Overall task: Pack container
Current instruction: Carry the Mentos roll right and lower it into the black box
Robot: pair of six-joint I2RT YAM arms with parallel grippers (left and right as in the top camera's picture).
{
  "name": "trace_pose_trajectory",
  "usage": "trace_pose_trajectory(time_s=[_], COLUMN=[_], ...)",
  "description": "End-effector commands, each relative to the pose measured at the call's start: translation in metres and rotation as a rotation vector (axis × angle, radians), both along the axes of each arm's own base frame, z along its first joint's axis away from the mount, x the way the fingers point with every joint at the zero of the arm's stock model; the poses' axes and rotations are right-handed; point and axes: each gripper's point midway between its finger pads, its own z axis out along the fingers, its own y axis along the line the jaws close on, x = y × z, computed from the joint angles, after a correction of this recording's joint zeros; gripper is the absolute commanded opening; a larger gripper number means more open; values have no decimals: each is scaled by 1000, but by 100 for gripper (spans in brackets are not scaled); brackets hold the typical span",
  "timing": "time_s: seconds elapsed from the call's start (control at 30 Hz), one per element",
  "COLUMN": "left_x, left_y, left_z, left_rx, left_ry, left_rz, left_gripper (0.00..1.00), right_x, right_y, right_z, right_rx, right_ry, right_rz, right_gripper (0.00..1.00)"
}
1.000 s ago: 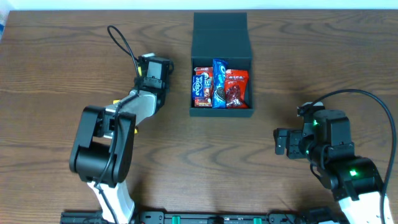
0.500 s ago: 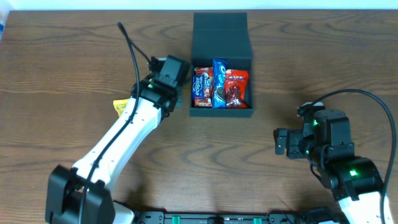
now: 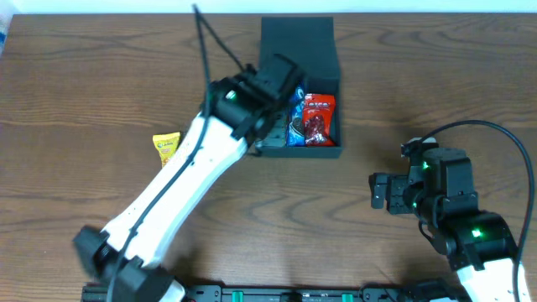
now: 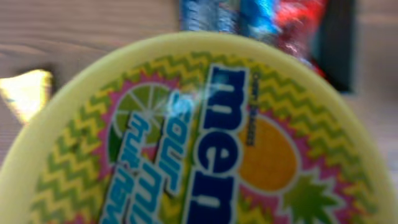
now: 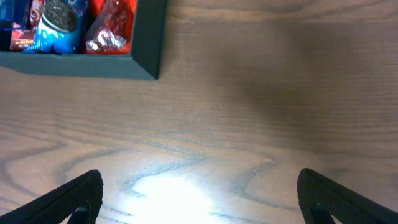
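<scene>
The left gripper moves past the blue packet and down to the container's near corner by the red packet next and releases the tub point(image 4: 199, 137), since the lid is open.
The dark teal container point(image 3: 298, 38) stands open at the table's back middle, its flap lid folded back. A blue packet point(image 3: 296, 126) and a red packet point(image 3: 320, 117) lie inside. My left gripper point(image 3: 275, 82) hovers over the container's left part and hides what lies there. It is shut on a round yellow Mentos tub point(image 4: 199, 137), which fills the left wrist view and hides the fingers. The container's corner point(image 4: 339, 43) shows behind the tub. My right gripper point(image 5: 199, 199) is open and empty over bare wood, right of the container point(image 5: 146, 37).
A small yellow packet point(image 3: 166, 147) lies on the table left of the container, and it also shows in the left wrist view point(image 4: 25, 93). The right arm point(image 3: 445, 201) rests at the front right. The left arm stretches diagonally from the front left.
My left arm has swung right and reached out, carrying its gripper from the table's left side to above the container's left part. The yellow packet is uncovered. The right arm has not moved.
</scene>
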Motion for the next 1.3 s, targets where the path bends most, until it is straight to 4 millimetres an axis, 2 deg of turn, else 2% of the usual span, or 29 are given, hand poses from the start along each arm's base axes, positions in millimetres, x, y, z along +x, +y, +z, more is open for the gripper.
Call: trace_pose_trajectory(time_s=[0.0, 0.3, 0.43, 0.67, 0.8, 1.07, 1.27], left_x=[-9, -7, -5, 0, 8, 25, 31], left_y=[-42, -88, -110, -132, -139, -146, -138], left_z=[-6, -22, -31, -54, -67, -76, -94], left_rx=[-121, -158, -226, -289, -297, -305, -234], left_ry=[145, 334, 399, 479, 476, 423, 411], left_rz=[-54, -132, -150, -144, -117, -90, -70], left_gripper=[6, 6, 6, 6, 5, 5, 6], right_x=[1, 1, 1, 1, 1, 1, 1], right_y=[-1, -1, -1, -1, -1, -1, -1], right_z=[2, 2, 2, 2, 2, 2, 2], right_rx=[-4, -4, -4, -4, -4, -4, -4], right_ry=[-7, -7, -8, -7, -7, -7, -8], right_rz=[4, 4, 4, 4, 4, 4, 4], right_gripper=[99, 99, 99, 99, 99, 99, 99])
